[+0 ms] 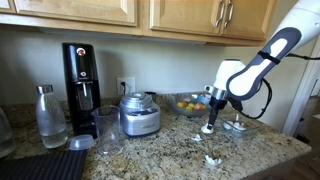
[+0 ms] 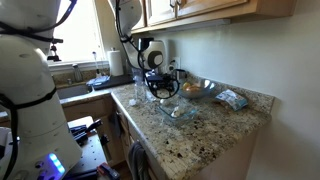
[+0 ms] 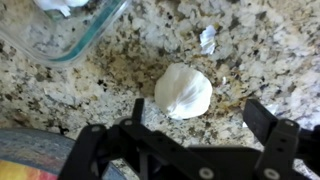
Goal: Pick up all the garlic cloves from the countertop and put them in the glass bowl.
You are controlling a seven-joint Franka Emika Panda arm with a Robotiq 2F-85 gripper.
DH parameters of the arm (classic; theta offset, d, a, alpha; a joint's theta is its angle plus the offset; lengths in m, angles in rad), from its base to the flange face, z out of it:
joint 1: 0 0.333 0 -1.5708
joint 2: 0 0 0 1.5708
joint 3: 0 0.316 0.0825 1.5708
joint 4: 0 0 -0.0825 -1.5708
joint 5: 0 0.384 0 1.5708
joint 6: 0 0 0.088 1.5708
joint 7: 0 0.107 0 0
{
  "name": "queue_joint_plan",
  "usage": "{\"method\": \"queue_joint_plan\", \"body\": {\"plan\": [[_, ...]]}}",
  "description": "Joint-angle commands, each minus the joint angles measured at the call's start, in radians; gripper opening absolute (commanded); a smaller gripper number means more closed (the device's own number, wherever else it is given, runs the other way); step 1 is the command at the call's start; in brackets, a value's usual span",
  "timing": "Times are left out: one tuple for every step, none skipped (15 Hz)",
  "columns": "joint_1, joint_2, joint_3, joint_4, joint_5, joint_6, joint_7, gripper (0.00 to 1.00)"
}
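Observation:
The white garlic bulb lies on the countertop between the lines of the robot's open fingers, so the gripper should next go down around its sides and close.
In the wrist view a white garlic bulb lies on the speckled granite countertop, just beyond my open gripper and between the lines of its two fingers. A small white scrap lies farther off. The clear glass bowl sits at the upper left with a white piece inside. In both exterior views the gripper hangs low over the counter next to the glass bowl. Another white scrap lies near the counter's front edge.
A larger grey bowl of fruit stands behind the gripper. A food processor, a tall glass, a black soda machine and a bottle stand along the counter. A packet lies near the wall.

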Motion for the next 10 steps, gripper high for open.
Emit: {"method": "queue_joint_plan", "body": {"plan": [[-0.018, 0.052, -0.001, 0.04, -0.028, 0.021, -0.016, 1.0], [-0.018, 0.065, -0.003, 0.05, -0.032, 0.02, -0.016, 1.0], [-0.016, 0.076, -0.007, 0.058, -0.038, 0.019, -0.012, 1.0], [-0.015, 0.087, -0.01, 0.066, -0.043, 0.018, -0.012, 1.0], [-0.018, 0.097, -0.009, 0.073, -0.044, 0.016, -0.014, 1.0], [-0.021, 0.107, -0.008, 0.079, -0.043, 0.014, -0.014, 1.0], [-0.024, 0.114, -0.007, 0.085, -0.042, 0.014, -0.014, 1.0], [-0.029, 0.121, -0.003, 0.089, -0.039, 0.014, -0.015, 1.0], [-0.033, 0.125, 0.002, 0.092, -0.037, 0.015, -0.018, 0.8], [-0.036, 0.13, 0.004, 0.097, -0.036, 0.015, -0.02, 0.74]]}}
